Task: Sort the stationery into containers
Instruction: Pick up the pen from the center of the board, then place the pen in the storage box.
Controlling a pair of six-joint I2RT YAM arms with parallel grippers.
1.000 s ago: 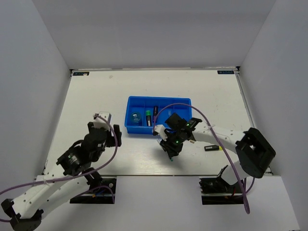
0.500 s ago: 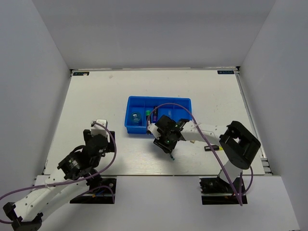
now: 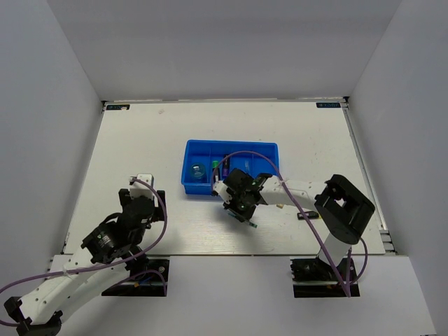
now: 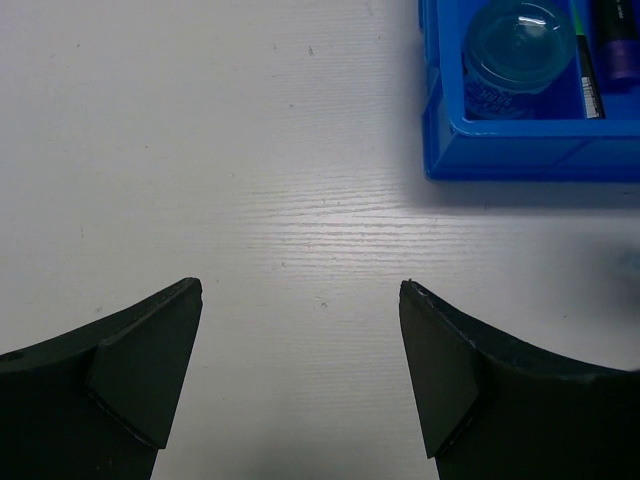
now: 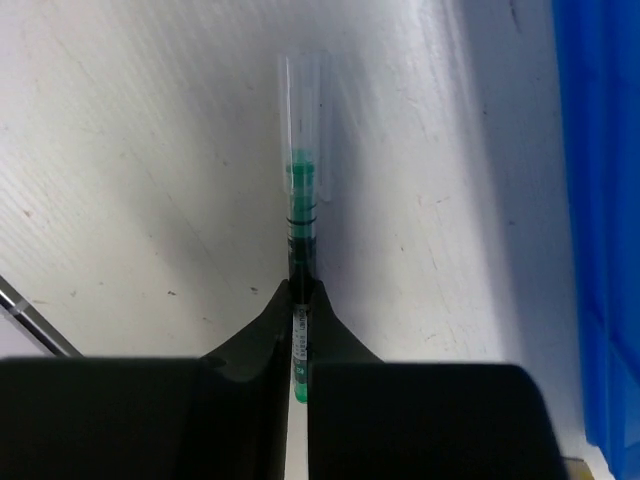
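Next, my right gripper rises outward, turns, lowers and releases the thin green pen there, as a slim pen already lies in the tray's section beside the marker [image 3: 226, 166].
The blue tray [image 3: 266, 151] stands mid-table. It holds a bluish round piece [image 3: 197, 170], a green-capped pen [image 3: 216, 170] and the purple-black marker [image 3: 226, 166]. My right gripper [image 3: 241, 208] is shut on the thin green pen [image 5: 301, 190], just in front of the tray's near wall [image 5: 600, 200]. The pen's end [image 3: 253, 225] sticks out towards me. My left gripper [image 4: 300, 300] is open and empty over bare table, near-left of the tray [image 4: 520, 150], and it shows in the top view [image 3: 145, 196]. The round piece [image 4: 518, 45] lies in the tray's left compartment. The yellow-black highlighter [image 3: 309, 215] lies to the right.
The right arm's purple cable [image 3: 252, 155] loops over the tray. White walls enclose the table on three sides. The table's near edge [image 3: 224, 255] runs just in front of both grippers.
My left arm has drawn back towards the near-left, away from the tray. My right gripper has moved left and closer to the tray's front wall, with the green pen still in it.
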